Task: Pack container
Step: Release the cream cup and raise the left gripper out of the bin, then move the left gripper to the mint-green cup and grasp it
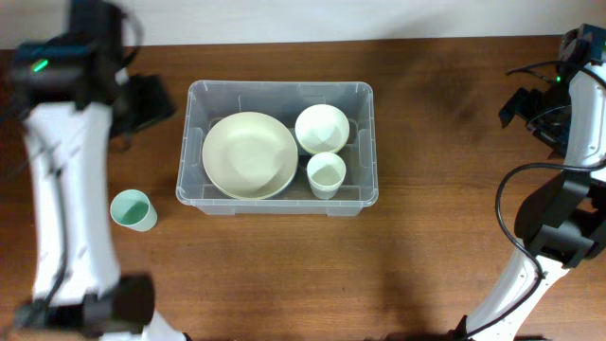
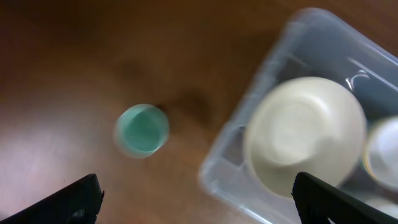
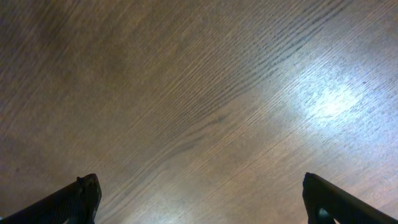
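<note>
My left gripper is high above the table between the container and the green cup, which stands nearer my base. It will go down and back next, onto the edge of the green cup's rim farthest from the container, beside bare wood.
The clear container [image 1: 192,152] sits mid-table and holds a large cream plate [image 1: 249,154], a cream bowl [image 1: 322,128] and a cream cup [image 1: 326,174]. A mint green cup [image 1: 133,210] stands on the table left of the container. In the left wrist view the green cup [image 2: 142,130] lies left of the container [image 2: 230,163] with the plate [image 2: 305,134] inside. My left gripper [image 2: 199,208] is open and empty, high above the table between the cup and the container. My right gripper [image 3: 202,202] is open and empty over bare wood at the far right.
The brown wooden table [image 1: 445,218] spreads around the container. My left arm [image 1: 66,189] runs down the left side, my right arm [image 1: 568,189] down the right side.
</note>
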Motion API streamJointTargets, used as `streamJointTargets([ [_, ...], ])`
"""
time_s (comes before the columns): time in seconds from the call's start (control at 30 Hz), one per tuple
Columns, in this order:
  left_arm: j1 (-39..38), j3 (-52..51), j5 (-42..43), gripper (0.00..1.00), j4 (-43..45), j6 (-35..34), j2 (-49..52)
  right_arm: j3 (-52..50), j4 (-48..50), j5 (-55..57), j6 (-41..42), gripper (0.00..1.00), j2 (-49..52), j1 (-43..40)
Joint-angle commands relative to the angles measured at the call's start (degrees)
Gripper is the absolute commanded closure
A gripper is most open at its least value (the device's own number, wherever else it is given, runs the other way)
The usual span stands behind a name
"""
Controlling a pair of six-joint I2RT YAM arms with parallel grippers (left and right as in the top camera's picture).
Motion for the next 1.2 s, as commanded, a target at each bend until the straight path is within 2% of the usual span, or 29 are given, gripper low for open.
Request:
streamJointTargets([
  [0.0,4.7,-11.06,-4.33,0.0,-0.15,-13.27,-6.21,-0.2,0.0,0.09,0.02,0.01,-0.02,-0.15],
  [0.17,11.67,-26.93,-4.2,0.0,1.29,-21.92,-10.75,-0.2,0.0,0.09,0.02,0.01,-0.02,-0.15],
  [0.33,17.33,-38.86,-1.64,0.0,10.86,-22.03,-10.93,-0.2,0.0,0.09,0.02,0.01,-0.02,-0.15],
  [0.63,22.6,-55.47,1.86,0.0,27.06,-22.05,-10.73,-0.2,0.0,0.09,0.02,0.01,-0.02,-0.15],
  [0.87,22.99,-62.86,2.4,0.0,36.74,-21.42,-10.69,-0.2,0.0,0.09,0.02,0.01,-0.02,-0.15],
  [1.07,22.99,-65.29,3.52,0.01,43.28,-13.86,-9.88,-0.2,0.0,0.09,0.02,0.01,-0.02,-0.15],
  [1.17,22.99,-65.31,3.52,0.0,43.69,-13.86,-9.07,-0.2,0.0,0.09,0.02,0.01,-0.02,-0.15],
])
